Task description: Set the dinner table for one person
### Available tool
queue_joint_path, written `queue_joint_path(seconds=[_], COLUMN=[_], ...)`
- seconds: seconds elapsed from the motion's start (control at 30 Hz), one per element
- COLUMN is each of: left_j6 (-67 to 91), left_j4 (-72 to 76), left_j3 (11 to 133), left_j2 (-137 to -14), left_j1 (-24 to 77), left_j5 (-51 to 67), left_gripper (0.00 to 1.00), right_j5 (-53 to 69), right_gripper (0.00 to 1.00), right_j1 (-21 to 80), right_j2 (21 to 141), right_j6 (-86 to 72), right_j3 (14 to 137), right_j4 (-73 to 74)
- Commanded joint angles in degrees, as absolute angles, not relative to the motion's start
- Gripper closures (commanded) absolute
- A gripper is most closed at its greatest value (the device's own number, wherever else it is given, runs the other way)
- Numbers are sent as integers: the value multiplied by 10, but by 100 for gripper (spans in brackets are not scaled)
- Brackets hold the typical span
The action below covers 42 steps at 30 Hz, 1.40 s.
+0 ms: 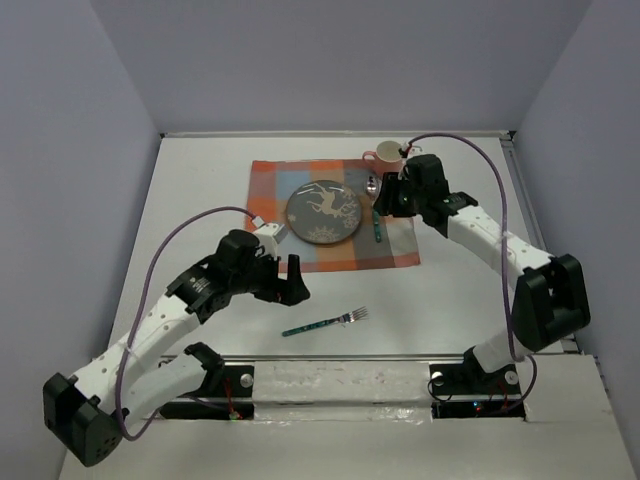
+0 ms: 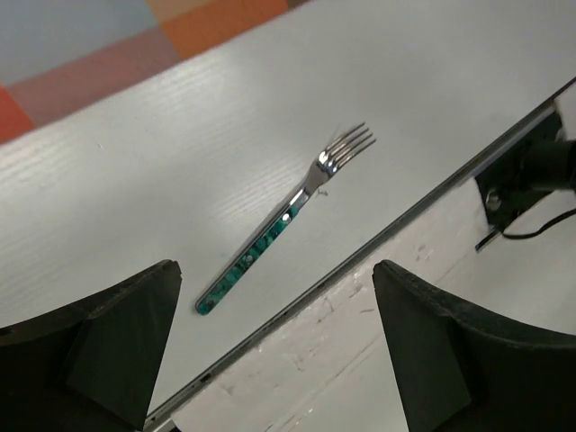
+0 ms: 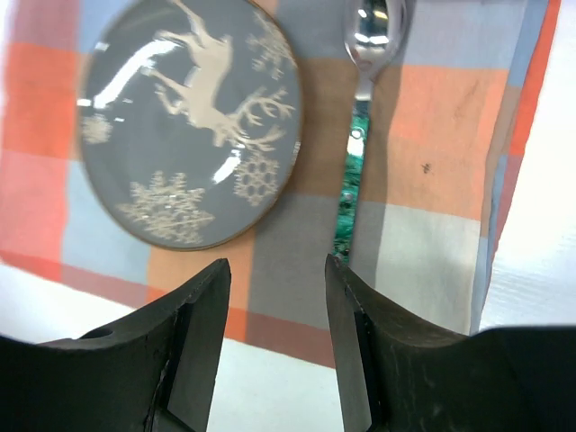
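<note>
The left gripper moves down and back toward the table's front edge next, onto the fork's green handle [image 1: 311,327] [image 2: 252,255].
The dinner table [image 1: 200,200] is a wide white tabletop carrying an orange-and-grey plaid placemat [image 1: 275,180]. On the mat lies a grey plate [image 1: 323,211] with a white deer pattern [image 3: 189,117]. A green-handled spoon [image 3: 355,153] lies on the mat just right of the plate [image 1: 376,222]. My right gripper [image 3: 274,279] hovers open over the mat's right side, nothing between its fingers; the spoon's handle end sits by its right finger. A green-handled fork [image 2: 283,220] lies on the bare table near the front edge [image 1: 325,322]. My left gripper [image 2: 274,351] stands wide open just left of it [image 1: 290,280].
A pink-and-white cup [image 1: 386,153] stands at the mat's back right corner, close behind the right wrist. The table's front edge with a metal strip [image 2: 423,193] runs just below the fork. Grey walls enclose the table on three sides.
</note>
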State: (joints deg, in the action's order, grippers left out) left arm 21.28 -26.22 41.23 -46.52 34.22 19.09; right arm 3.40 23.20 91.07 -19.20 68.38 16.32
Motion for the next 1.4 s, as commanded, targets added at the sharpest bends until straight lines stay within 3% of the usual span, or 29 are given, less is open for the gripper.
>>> queue_joint_path(seconds=[0.0, 0.2, 0.4, 0.6, 1.0, 1.17, 1.23, 1.27, 1.33, 1.37], left_j6=[207, 214, 237, 222, 228, 238, 242, 243, 245, 246], left_j4=[-294, -287, -256, -271, -215, -188, -182, -179, -176, -175], left_j3=[410, 460, 472, 524, 476, 437, 421, 413, 407, 403], left_j2=[-524, -679, -786, -834, -883, -891, -889, -882, -875, -868], left_j1=[426, 584, 621, 656, 661, 661, 661, 661, 661, 661], left_j5=[145, 76, 27, -108, -25, -6, -4, -3, -3, -3], left_gripper=[1, 1, 1, 1, 6, 27, 40, 55, 67, 81], right_j5=[77, 96, 115, 148, 139, 128, 120, 117, 107, 101], right_gripper=[48, 48, 48, 49, 50, 51, 52, 52, 52, 52], right_j1=[229, 229, 229, 229, 229, 229, 229, 229, 229, 229], right_j2=[830, 745, 691, 669, 651, 640, 628, 616, 606, 593], right_j6=[-199, -200, -205, -207, -209, -213, -217, -218, -222, -224], right_j3=[631, 579, 553, 535, 528, 526, 526, 525, 524, 524], right_j4=[114, 105, 93, 80, 68, 69, 69, 69, 69, 69])
